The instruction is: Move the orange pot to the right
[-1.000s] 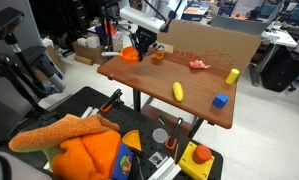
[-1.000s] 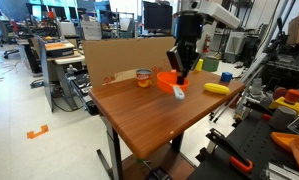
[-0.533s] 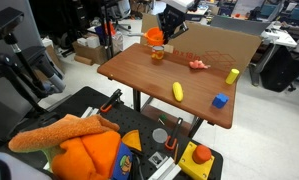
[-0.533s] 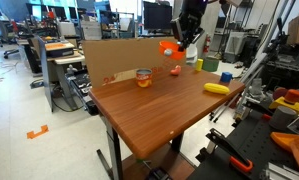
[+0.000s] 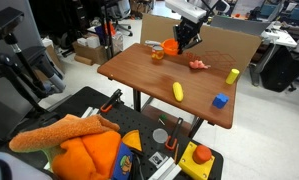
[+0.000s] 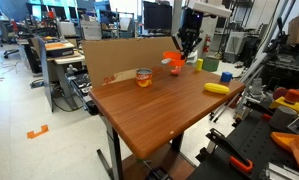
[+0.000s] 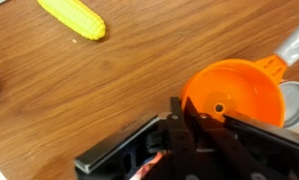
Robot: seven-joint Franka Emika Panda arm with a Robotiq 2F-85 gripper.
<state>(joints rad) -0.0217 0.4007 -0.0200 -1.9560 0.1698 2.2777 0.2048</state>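
Note:
The gripper lowers the hanging pot onto the bare wood (image 5: 173, 65) beside the pinkish toy next and releases the pot's near rim, since that wood lies below the gripper.
The orange pot (image 5: 170, 46) is small, round and bright orange. It hangs tilted in my gripper (image 5: 181, 43), a little above the far part of the wooden table (image 5: 139, 75), in front of the cardboard wall. In an exterior view the pot (image 6: 172, 58) is just above the flat pinkish toy (image 6: 175, 70). In the wrist view my gripper (image 7: 184, 108) is shut on the near rim of the pot (image 7: 234, 95), whose inside faces the camera.
On the table are an orange can (image 5: 156, 54), the pinkish toy (image 5: 197, 64), a yellow cylinder (image 5: 232, 76), a yellow corn (image 5: 177, 91) and a blue cube (image 5: 220, 100). The cardboard wall (image 5: 224, 42) stands along the far edge.
My gripper has raised the orange pot, already held in the air, from over the table's left part and carried it sideways along the cardboard wall past the orange can.

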